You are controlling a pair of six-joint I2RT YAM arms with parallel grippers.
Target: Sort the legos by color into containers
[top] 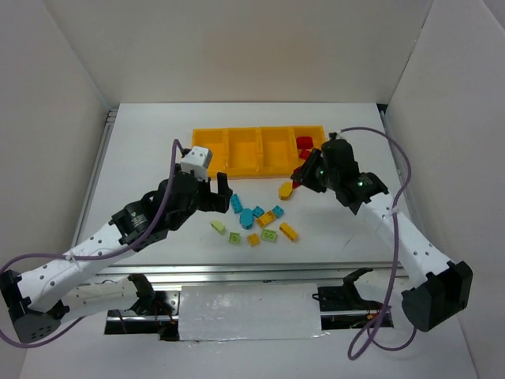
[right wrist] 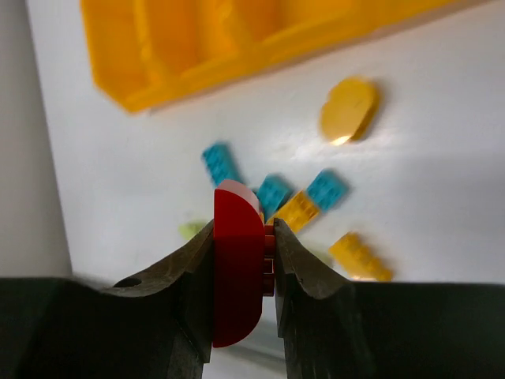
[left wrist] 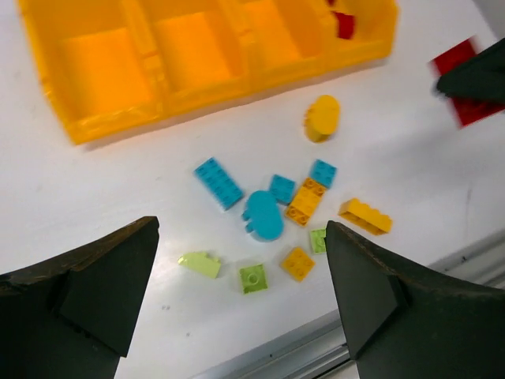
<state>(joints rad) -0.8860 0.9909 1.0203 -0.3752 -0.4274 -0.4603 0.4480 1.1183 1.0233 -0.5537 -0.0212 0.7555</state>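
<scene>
My right gripper carries the rounded red lego outward over the tray's red lego section next and releases it among its own color, since that section lies outward.
My right gripper (top: 304, 175) (right wrist: 264, 260) is shut on a red rounded lego (right wrist: 237, 268), held above the table just in front of the tray's right end; it also shows in the left wrist view (left wrist: 465, 91). My left gripper (top: 223, 193) (left wrist: 241, 237) is open and empty above the loose legos. These lie on the table: a cyan long one (left wrist: 218, 182), a cyan rounded one (left wrist: 263, 215), a yellow rounded one (left wrist: 322, 117), yellow ones (left wrist: 365, 215) and pale green ones (left wrist: 253, 278). The orange-yellow tray (top: 260, 170) holds red legos (top: 305, 144) in its rightmost compartment.
White walls enclose the table on the left, back and right. The table's metal front edge (left wrist: 331, 347) runs just below the loose legos. The tray's three left compartments (left wrist: 102, 71) show no legos.
</scene>
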